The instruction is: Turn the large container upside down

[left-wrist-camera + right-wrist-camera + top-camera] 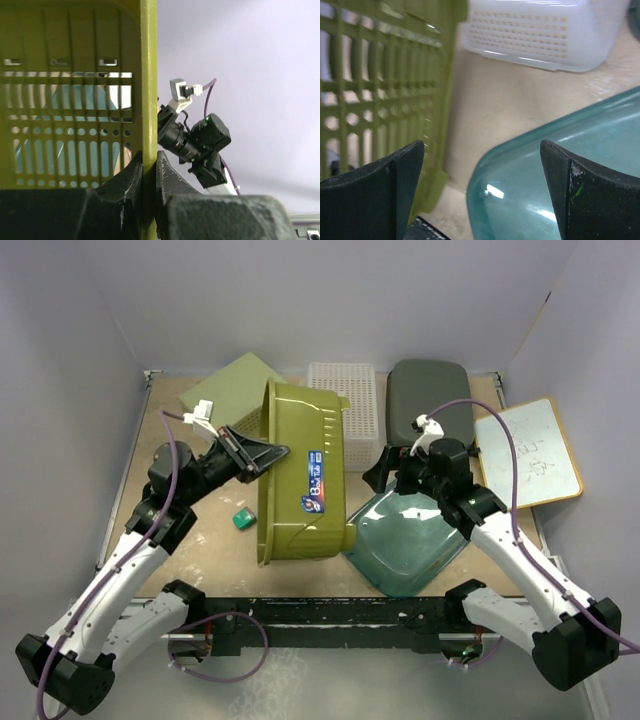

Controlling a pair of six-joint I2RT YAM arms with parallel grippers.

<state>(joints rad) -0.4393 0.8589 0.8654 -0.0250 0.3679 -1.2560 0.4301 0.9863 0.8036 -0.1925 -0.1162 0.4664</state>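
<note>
My left gripper moves down and to the left in the top view toward the bare table next and releases the container's rim, as the container's opening faces sideways.
The large container is an olive green slotted basket (300, 480) in the middle of the table, tipped up on its side with its rim toward the left. My left gripper (268, 452) is shut on that rim, and the left wrist view shows the rim edge (149, 75) pinched between both fingers of the gripper (149, 162). My right gripper (388, 472) is open and empty just right of the basket. In the right wrist view it (481, 147) hangs over the corner of a teal container (560, 170), with the basket wall (375, 85) on the left.
The teal container (405, 540) lies at the basket's lower right. A white perforated basket (342, 400), a dark grey lid (430, 395) and an upturned light green basket (235, 385) sit at the back. A whiteboard (528, 452) is at the right. A small green block (241, 518) lies left of the basket.
</note>
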